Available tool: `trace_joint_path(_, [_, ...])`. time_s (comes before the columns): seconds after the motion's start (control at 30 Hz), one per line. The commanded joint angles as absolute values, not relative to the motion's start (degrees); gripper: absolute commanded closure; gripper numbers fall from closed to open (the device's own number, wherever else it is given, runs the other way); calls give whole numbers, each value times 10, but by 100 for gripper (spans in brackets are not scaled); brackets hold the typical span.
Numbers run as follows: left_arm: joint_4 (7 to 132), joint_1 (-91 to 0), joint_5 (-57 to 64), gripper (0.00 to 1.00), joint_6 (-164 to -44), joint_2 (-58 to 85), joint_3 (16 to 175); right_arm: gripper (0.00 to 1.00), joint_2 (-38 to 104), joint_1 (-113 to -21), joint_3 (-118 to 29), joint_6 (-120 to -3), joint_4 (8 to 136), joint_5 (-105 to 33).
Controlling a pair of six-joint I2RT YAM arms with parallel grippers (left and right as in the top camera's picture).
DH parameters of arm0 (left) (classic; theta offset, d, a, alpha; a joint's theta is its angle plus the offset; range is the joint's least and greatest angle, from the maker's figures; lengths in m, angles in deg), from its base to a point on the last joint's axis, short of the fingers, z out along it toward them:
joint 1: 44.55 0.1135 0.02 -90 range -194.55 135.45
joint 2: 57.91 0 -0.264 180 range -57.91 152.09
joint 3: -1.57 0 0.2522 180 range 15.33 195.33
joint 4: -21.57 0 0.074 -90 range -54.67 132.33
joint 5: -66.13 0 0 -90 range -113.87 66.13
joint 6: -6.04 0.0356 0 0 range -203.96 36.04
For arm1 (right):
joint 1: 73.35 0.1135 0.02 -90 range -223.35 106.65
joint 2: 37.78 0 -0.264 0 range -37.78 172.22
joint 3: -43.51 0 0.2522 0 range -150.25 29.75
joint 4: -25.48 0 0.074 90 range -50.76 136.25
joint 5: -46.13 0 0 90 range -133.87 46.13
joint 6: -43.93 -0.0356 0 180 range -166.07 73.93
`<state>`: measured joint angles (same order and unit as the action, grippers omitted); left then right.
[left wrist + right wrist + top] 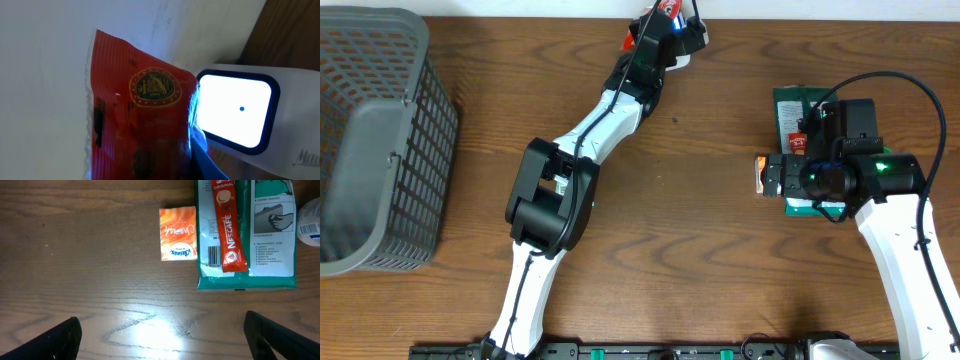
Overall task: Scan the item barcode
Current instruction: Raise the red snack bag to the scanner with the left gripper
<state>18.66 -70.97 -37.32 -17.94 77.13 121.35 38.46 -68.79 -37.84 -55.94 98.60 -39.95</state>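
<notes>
My left gripper swings back from the scanner next and frees the packet over the green pack (pixel 795 135), as that lies to its right in the overhead view.
My left gripper (pixel 665 32) is stretched to the table's far edge, shut on a red crinkled packet (pixel 140 125) with a gold round emblem. In the left wrist view the packet fills the middle, and its right edge meets the scanner (pixel 235 112), a white body with a bright lit window and a blue dot. Blue light falls on the packet's edge. No barcode shows on the side I see. My right gripper (pixel 165 340) hangs open over bare wood, with dark fingertips (pixel 55 340) at both lower corners.
An orange sachet (pixel 177 233), a red Nescafe stick (pixel 228 227) and the green pack (pixel 265 235) under it lie just beyond my right gripper. A grey mesh basket (pixel 370 140) stands at the left. The wooden table (pixel 720 270) ends at the far wall.
</notes>
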Motion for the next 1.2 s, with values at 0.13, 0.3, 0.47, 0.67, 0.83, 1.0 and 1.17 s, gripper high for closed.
trace_joint_path(0.13, [127,-712,-349,93,-196,759,1221,1,387,-688,-385,-563,987,-406])
trace_joint_path(0.3, [171,-712,-306,93,-218,759,1221,1,387,-688,-385,-563,987,-406])
trace_joint_path(0.47, [197,-712,-298,93,-256,759,1221,1,387,-688,-385,-563,987,-406])
trace_joint_path(0.67, [191,-712,-298,93,-256,759,1221,1,387,-688,-385,-563,987,-406])
trace_joint_path(0.83, [160,-712,-301,93,-257,759,1221,1,387,-688,-385,-563,987,-406])
trace_joint_path(1.0, [101,-712,-332,93,-313,747,1221,1,387,-688,-385,-563,987,-406])
trace_joint_path(1.17, [161,-712,-335,93,-436,680,1221,1,387,-688,-385,-563,987,-406])
